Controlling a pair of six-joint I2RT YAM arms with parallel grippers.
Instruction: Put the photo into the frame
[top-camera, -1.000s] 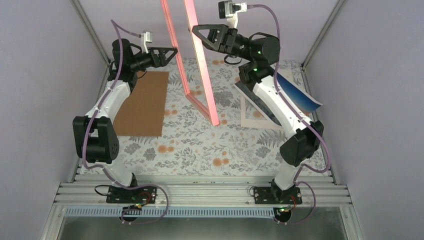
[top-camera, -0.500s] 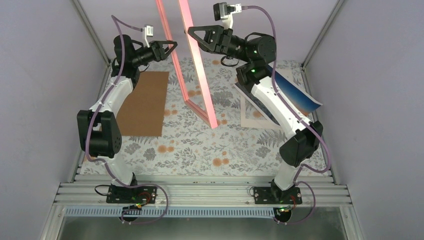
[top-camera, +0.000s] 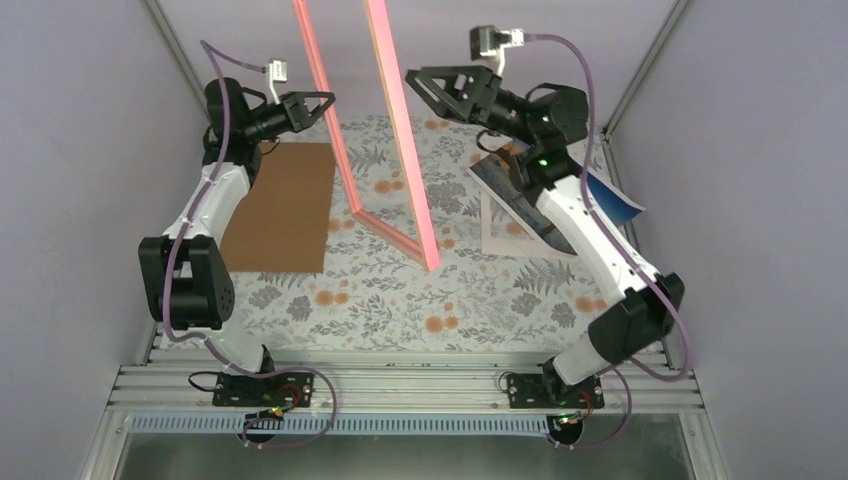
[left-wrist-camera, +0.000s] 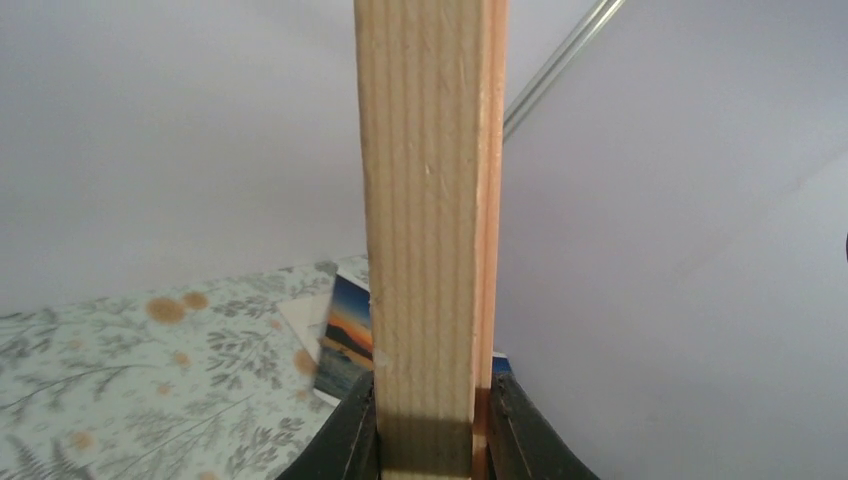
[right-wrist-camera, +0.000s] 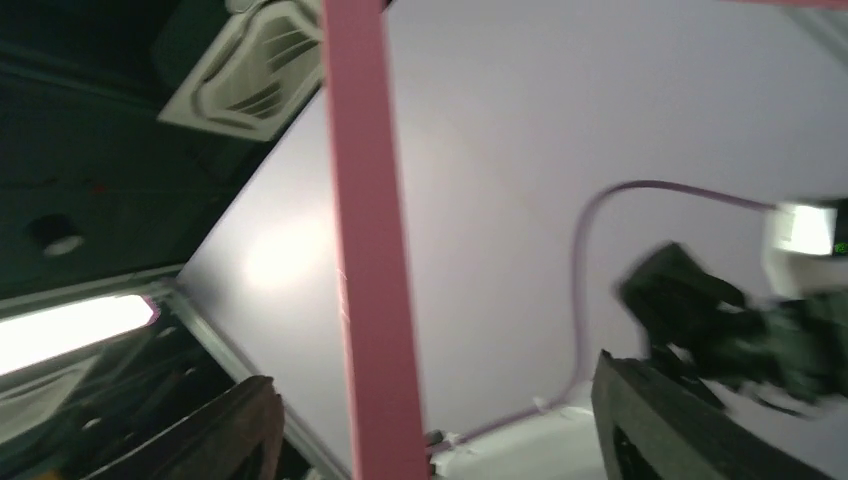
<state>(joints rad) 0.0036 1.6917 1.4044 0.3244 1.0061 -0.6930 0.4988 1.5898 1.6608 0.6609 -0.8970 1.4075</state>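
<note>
The frame is still standing upright, so the left gripper will next tilt downward and lower the frame's bar back toward the robot's base, onto the brown cardboard sheet's edge (top-camera: 325, 214).
The pink frame (top-camera: 405, 140) stands upright over the middle of the table, its lower corner close to the floral cloth. My left gripper (top-camera: 325, 103) is shut on its left bar; in the left wrist view the gripper (left-wrist-camera: 432, 450) clamps the bare wooden edge of the frame (left-wrist-camera: 425, 200) from both sides. My right gripper (top-camera: 415, 85) is open just right of the right bar. In the right wrist view the gripper (right-wrist-camera: 435, 435) straddles the pink bar (right-wrist-camera: 370, 250) without touching it. The photo (top-camera: 612, 198) lies at the right, mostly under the right arm, and also shows in the left wrist view (left-wrist-camera: 345, 335).
A brown cardboard sheet (top-camera: 285, 205) lies flat at the left. A white mat board (top-camera: 500, 235) lies under the photo's near edge. Purple walls and metal corner posts close in the table on three sides.
The left gripper has shut on the frame's left bar. The right gripper has opened, let go of the right bar and drawn back to the right. The frame has shifted slightly left.
</note>
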